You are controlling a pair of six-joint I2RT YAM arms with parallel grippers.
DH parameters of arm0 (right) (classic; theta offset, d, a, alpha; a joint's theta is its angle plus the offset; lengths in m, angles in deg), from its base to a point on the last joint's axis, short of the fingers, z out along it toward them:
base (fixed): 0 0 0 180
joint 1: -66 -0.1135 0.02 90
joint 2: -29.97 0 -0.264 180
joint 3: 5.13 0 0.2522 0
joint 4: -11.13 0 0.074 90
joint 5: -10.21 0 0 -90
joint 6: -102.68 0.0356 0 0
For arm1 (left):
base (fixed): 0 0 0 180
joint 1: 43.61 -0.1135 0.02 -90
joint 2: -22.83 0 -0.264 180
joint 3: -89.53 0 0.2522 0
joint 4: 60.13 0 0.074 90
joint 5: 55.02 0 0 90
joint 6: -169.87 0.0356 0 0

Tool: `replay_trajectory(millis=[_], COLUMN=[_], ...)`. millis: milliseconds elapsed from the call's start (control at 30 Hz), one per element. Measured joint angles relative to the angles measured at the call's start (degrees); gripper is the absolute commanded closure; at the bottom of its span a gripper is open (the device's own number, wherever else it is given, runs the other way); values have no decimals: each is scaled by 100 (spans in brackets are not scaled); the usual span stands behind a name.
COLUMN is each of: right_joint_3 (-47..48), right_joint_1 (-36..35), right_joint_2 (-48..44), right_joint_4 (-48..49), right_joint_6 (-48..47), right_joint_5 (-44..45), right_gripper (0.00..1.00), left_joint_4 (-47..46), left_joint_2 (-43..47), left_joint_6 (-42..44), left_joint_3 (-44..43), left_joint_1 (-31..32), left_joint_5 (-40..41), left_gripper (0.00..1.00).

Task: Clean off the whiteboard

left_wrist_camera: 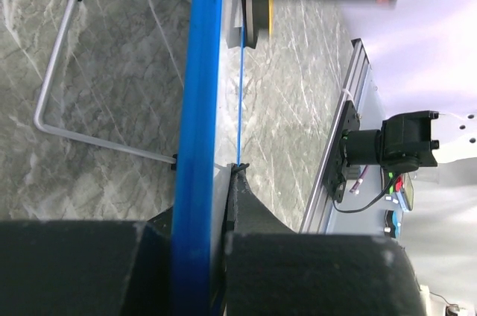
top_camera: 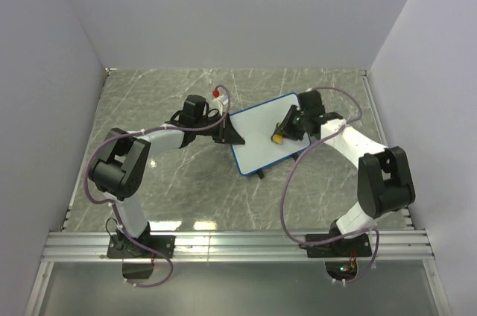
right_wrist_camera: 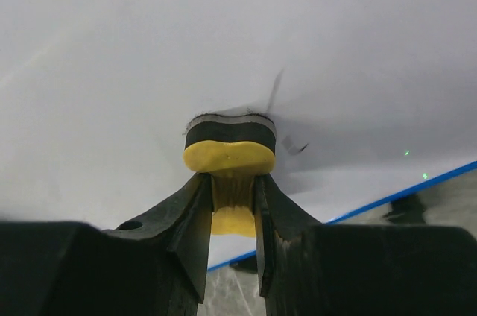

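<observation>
The wire stand is beneath the board, so my left gripper will next ease back along the blue rim (left_wrist_camera: pixel 200 107) to the board's near corner and open to release it.
The whiteboard (top_camera: pixel 262 133), white with a thin blue rim, lies tilted at mid-table. My left gripper (top_camera: pixel 229 134) is shut on its left edge; in the left wrist view the blue rim (left_wrist_camera: pixel 200 107) runs between the fingers. My right gripper (top_camera: pixel 282 133) is shut on the yellow eraser (top_camera: pixel 276 138) and presses its dark felt face on the board. In the right wrist view the eraser (right_wrist_camera: pixel 229 153) is squeezed between the fingers against the white surface (right_wrist_camera: pixel 149 55), with faint dark marks (right_wrist_camera: pixel 274 92) just beyond it.
A red part of my left gripper shows behind the board's left corner. A metal wire stand (left_wrist_camera: pixel 67 77) shows under the board in the left wrist view. Grey walls enclose the marble table; an aluminium rail (top_camera: pixel 238 245) runs along the near edge.
</observation>
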Motion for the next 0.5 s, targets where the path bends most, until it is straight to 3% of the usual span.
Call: replay_trajectory(millis=[267,500], right_joint_3=[-592,-487], right_joint_1=[-1248,-872], right_joint_2=[-356,-293], right_joint_4=[90,-125], right_joint_6=[361,304], right_joint_5=[-9,-332], right_gripper=[100,100], left_joint_4=[-24,-59], left_joint_2=[0,0], left_joint_6=[114,188], left_joint_3=[22,20], left_joint_1=[-11,0], left_joint_5=[-4,-4], left_gripper=[100,100])
